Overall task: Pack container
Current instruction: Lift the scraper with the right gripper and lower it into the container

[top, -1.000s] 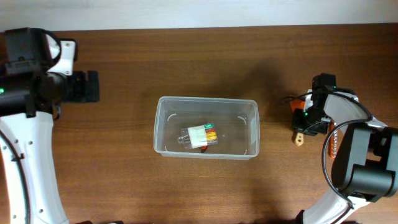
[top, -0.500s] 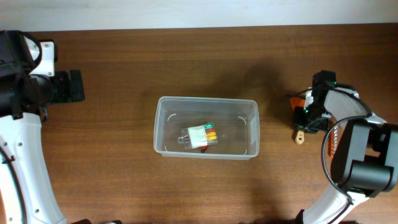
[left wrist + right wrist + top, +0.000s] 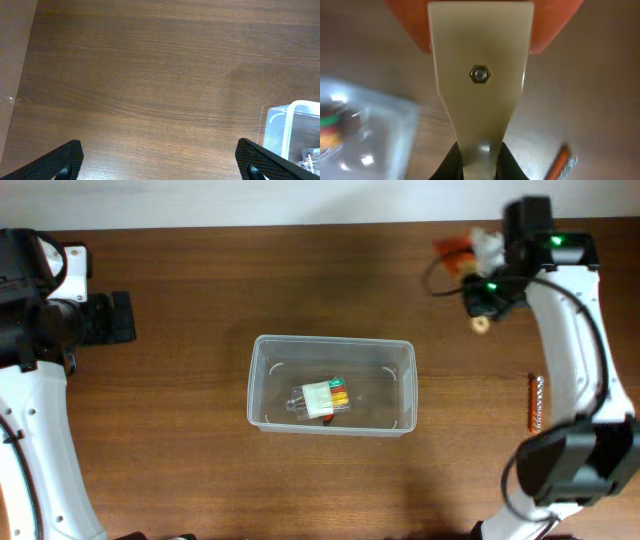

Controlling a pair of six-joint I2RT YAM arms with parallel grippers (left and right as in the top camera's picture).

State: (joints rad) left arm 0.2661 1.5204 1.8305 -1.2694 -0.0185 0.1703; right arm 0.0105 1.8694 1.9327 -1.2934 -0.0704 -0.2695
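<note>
My right gripper moves back over the clear plastic container next, then lowers the tool inside.
The clear plastic container [image 3: 262, 370] sits mid-table and holds a small pack with white, yellow and red parts [image 3: 325, 397]. My right gripper [image 3: 490, 288] is at the far right, above the table, shut on a tool with a beige handle [image 3: 480, 75] and an orange head [image 3: 456, 252]. In the right wrist view the fingers [image 3: 480, 161] clamp the handle, and the container [image 3: 365, 135] is a blur at lower left. My left gripper [image 3: 120, 318] is open and empty at the far left. The container's corner shows in the left wrist view [image 3: 296, 131].
An orange strip with small metal bits [image 3: 534, 402] lies on the table at the right, below my right arm. It also shows blurred in the right wrist view [image 3: 561, 162]. The brown wooden table's far edge runs close behind my right gripper.
My right gripper has lifted the beige and orange tool off the table at the right and carried it toward the far edge. My left arm has drawn back slightly to the left.
</note>
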